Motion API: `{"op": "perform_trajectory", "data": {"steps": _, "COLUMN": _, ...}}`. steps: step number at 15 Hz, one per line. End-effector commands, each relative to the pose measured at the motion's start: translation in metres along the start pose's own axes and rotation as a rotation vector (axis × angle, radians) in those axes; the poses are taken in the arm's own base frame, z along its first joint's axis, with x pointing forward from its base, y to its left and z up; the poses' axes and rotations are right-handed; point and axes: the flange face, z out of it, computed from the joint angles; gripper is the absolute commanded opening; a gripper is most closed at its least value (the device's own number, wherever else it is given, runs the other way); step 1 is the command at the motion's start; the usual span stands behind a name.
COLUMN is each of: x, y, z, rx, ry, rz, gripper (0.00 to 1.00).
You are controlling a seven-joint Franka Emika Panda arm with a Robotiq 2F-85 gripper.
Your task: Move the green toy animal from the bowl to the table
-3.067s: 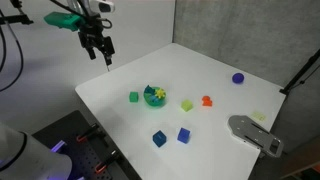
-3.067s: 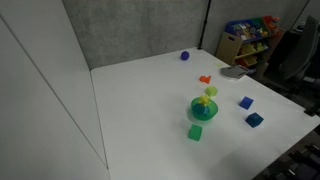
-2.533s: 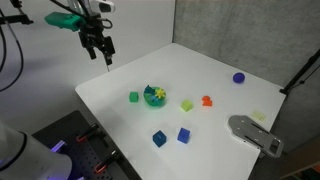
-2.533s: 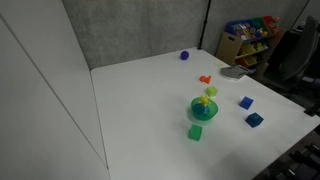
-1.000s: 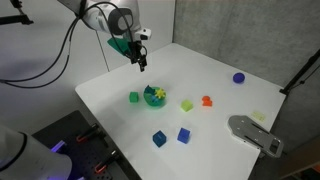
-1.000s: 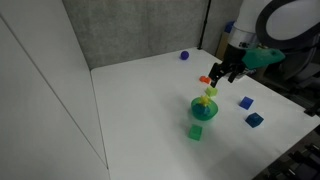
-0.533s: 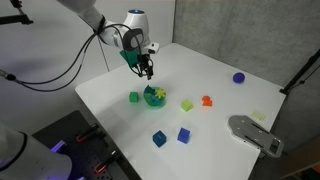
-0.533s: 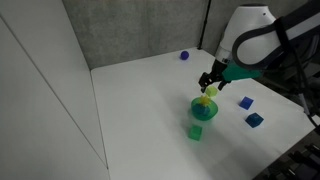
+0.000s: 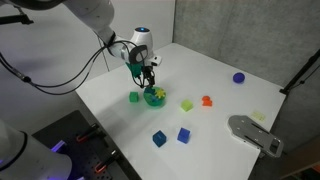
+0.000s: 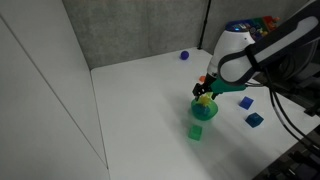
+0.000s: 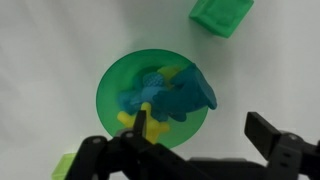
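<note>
My open fingers are in line with the end of the dark teal toy animal that sticks out past the bowl's rim. My gripper will go down to that end next, then close.
The green toy animal (image 11: 178,93), dark teal, lies in the bright-green bowl (image 11: 112,88) beside a yellow spiky toy (image 11: 128,119). In the wrist view my gripper (image 11: 203,130) is open just above the bowl. One finger is over the bowl's inside and the other over the white table (image 11: 60,50) outside its rim. In both exterior views my gripper (image 9: 150,84) (image 10: 205,93) hangs close over the bowl (image 9: 156,99) (image 10: 203,110), and the toy animal still shows below it.
A green cube (image 9: 133,97) (image 10: 196,132) and a light-green cube (image 9: 187,104) lie beside the bowl. An orange toy (image 9: 207,100), two blue cubes (image 9: 159,139) (image 9: 184,134), a purple ball (image 9: 238,77) and a grey object (image 9: 255,133) lie farther off.
My arm has swung in from high up and come down over the bowl. The toys and cubes have not moved.
</note>
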Motion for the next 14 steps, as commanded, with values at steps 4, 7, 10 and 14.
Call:
{"op": "perform_trajectory", "data": {"steps": 4, "x": 0.011, "y": -0.008, "z": 0.037, "rx": 0.004, "ry": 0.011, "rz": 0.028, "gripper": 1.0}}
{"op": "perform_trajectory", "data": {"steps": 7, "x": 0.01, "y": -0.01, "z": 0.049, "rx": -0.011, "ry": 0.014, "rz": 0.015, "gripper": 1.0}}
{"op": "perform_trajectory", "data": {"steps": 10, "x": 0.008, "y": -0.011, "z": 0.057, "rx": -0.026, "ry": 0.021, "rz": 0.001, "gripper": 1.0}}
{"op": "perform_trajectory", "data": {"steps": 14, "x": 0.005, "y": -0.011, "z": 0.063, "rx": -0.052, "ry": 0.021, "rz": -0.011, "gripper": 0.56}}
